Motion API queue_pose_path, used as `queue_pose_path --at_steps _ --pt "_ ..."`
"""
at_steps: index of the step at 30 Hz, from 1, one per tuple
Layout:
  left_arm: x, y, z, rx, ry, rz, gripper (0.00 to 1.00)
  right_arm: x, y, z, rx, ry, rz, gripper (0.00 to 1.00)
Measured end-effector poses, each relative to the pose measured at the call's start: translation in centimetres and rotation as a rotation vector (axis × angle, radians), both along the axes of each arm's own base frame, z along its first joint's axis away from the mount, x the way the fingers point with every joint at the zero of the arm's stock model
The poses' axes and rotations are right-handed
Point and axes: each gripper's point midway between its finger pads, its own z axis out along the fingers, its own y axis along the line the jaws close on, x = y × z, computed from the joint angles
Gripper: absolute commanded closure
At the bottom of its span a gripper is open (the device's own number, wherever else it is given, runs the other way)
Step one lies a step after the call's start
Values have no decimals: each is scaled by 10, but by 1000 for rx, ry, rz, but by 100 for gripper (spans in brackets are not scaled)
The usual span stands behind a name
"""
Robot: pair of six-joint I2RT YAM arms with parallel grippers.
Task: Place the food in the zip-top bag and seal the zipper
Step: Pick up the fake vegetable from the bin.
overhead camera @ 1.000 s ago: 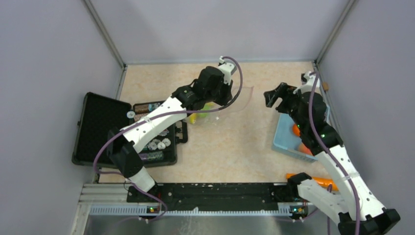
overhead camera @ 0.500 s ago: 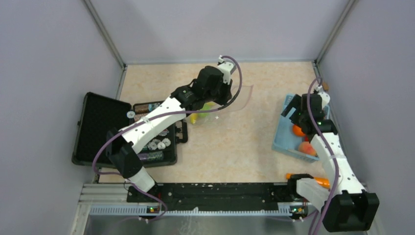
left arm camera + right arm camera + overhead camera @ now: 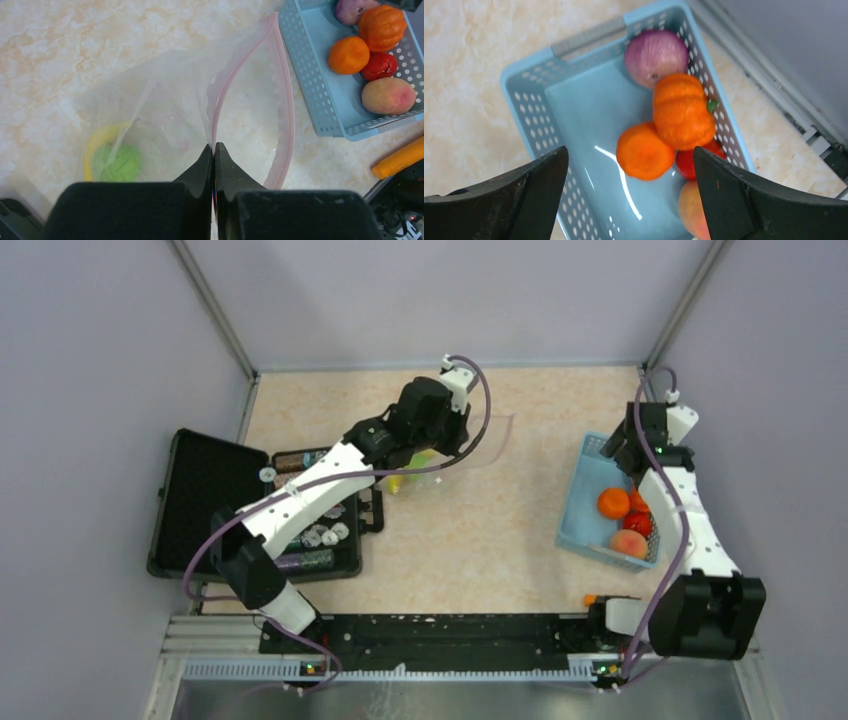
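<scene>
The small orange pumpkin lies uncovered below my open right gripper. Next I will move the gripper down to the right in its wrist view and close it on the pumpkin.
The clear zip-top bag lies on the table with its mouth gaping toward the basket. My left gripper is shut on the bag's rim at the pinkish zipper. A yellow banana and a green apple lie inside the bag. My right gripper hangs open over the light-blue basket, with nothing between its fingers. Under it lie an orange, a small orange pumpkin, a purple onion, a red piece and a pink peach.
An open black case with round tokens lies at the left, beside the left arm. An orange stick-shaped thing lies near the front edge, below the basket. Grey walls close in three sides, and the basket stands close to the right wall.
My right arm has swung from the middle of the table to the right and now hangs over the basket, with its jaws wider. The left gripper and the bag have stayed put.
</scene>
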Motion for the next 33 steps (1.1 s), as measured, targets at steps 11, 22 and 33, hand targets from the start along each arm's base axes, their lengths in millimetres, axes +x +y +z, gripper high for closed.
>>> queue_pose_path --at_steps 11,22,33 --pt "-3 2 -5 4 -9 -12 100 14 -33 -23 -162 184 -86 12" --pt "-7 -1 -6 -15 11 -24 100 6 -51 -36 -240 211 -216 13" --pt "-7 -1 -6 -16 11 -23 100 -4 -58 -95 -286 317 -242 27"
